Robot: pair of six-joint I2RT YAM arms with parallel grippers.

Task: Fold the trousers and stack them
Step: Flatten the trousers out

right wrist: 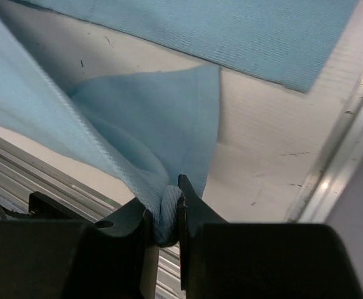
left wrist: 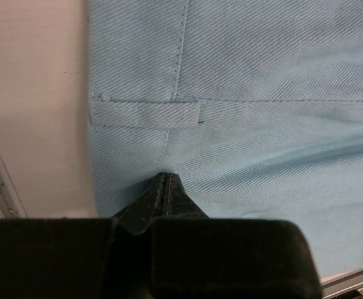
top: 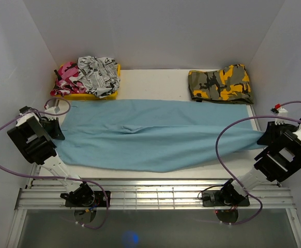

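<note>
My right gripper moves outward and to the left in the top view onto the far leg's hem end (top: 240,111) (right wrist: 294,59) next and releases, as that leg lies flat.
The light-blue trousers (top: 155,134) lie spread flat across the table, waist to the left and legs running right. My left gripper (top: 56,130) sits at the waist end. In the left wrist view its jaws are pressed together (left wrist: 164,177) on the waistband just below a belt loop (left wrist: 145,114), and the cloth (left wrist: 262,93) draws in toward the tips. My right gripper (top: 264,138) is at the leg end. In the right wrist view it (right wrist: 171,199) is shut on a bunched hem corner of the trousers (right wrist: 156,118), which lifts off the table toward the jaws.
A yellow tray (top: 91,96) at the back left holds a pink camouflage garment (top: 68,72) and a black-and-white printed one (top: 100,72). A folded green-and-orange camouflage garment (top: 220,82) lies at the back right. A metal rail (top: 155,194) runs along the near edge; white walls stand close on both sides.
</note>
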